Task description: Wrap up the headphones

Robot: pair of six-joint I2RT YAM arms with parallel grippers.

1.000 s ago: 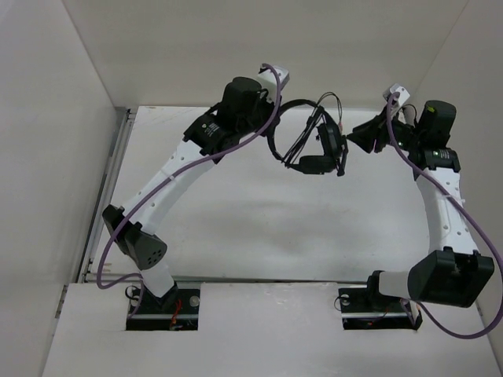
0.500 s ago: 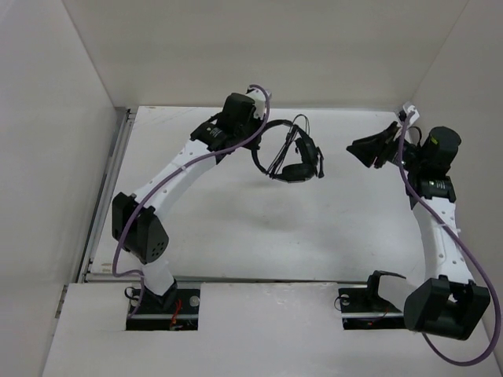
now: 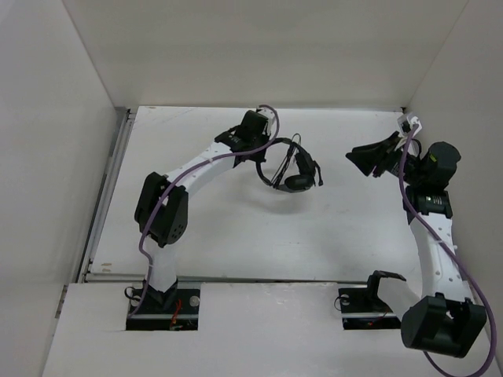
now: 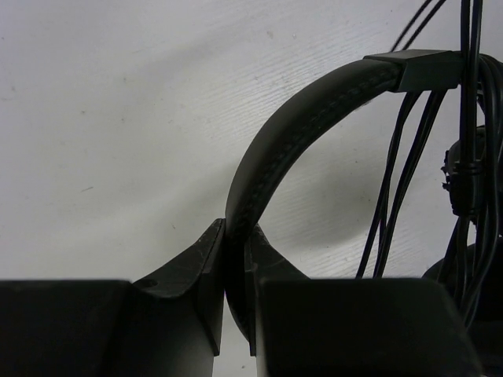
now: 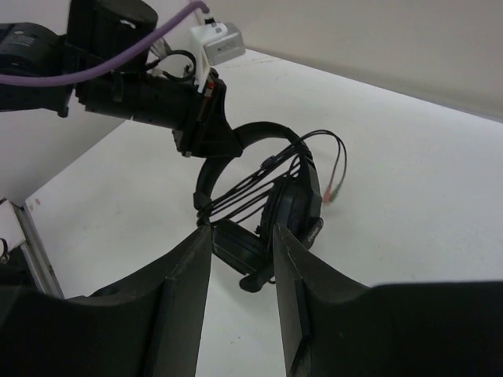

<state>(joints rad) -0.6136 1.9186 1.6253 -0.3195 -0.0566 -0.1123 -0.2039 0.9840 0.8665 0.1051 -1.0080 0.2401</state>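
Note:
Next, my left gripper should lower to the bare white table below the headphones and release the thin headband (image 4: 314, 118), since the cable already lies looped across it.
The black headphones (image 3: 292, 171) hang from my left gripper (image 3: 264, 155), which is shut on the thin headband (image 4: 314, 118). The long thin cable (image 4: 409, 157) is looped in several strands across the headband and earcups. In the right wrist view the headphones (image 5: 275, 212) sit low over the white table, with the two small coloured plugs (image 5: 330, 192) dangling free at the right. My right gripper (image 3: 360, 159) is open and empty, a short way right of the headphones and pointing at them. Its midpoint in its own view (image 5: 242, 243) lies in front of the earcups.
White walls enclose the table (image 3: 236, 228) at the back and both sides. A metal rail (image 3: 110, 188) runs along the left edge. The purple arm cable (image 3: 196, 165) drapes along the left arm, and another (image 3: 409, 196) along the right arm.
My left gripper has carried the headphones left, nearer and lower over the table. My right gripper has ended up farther from them, still open.

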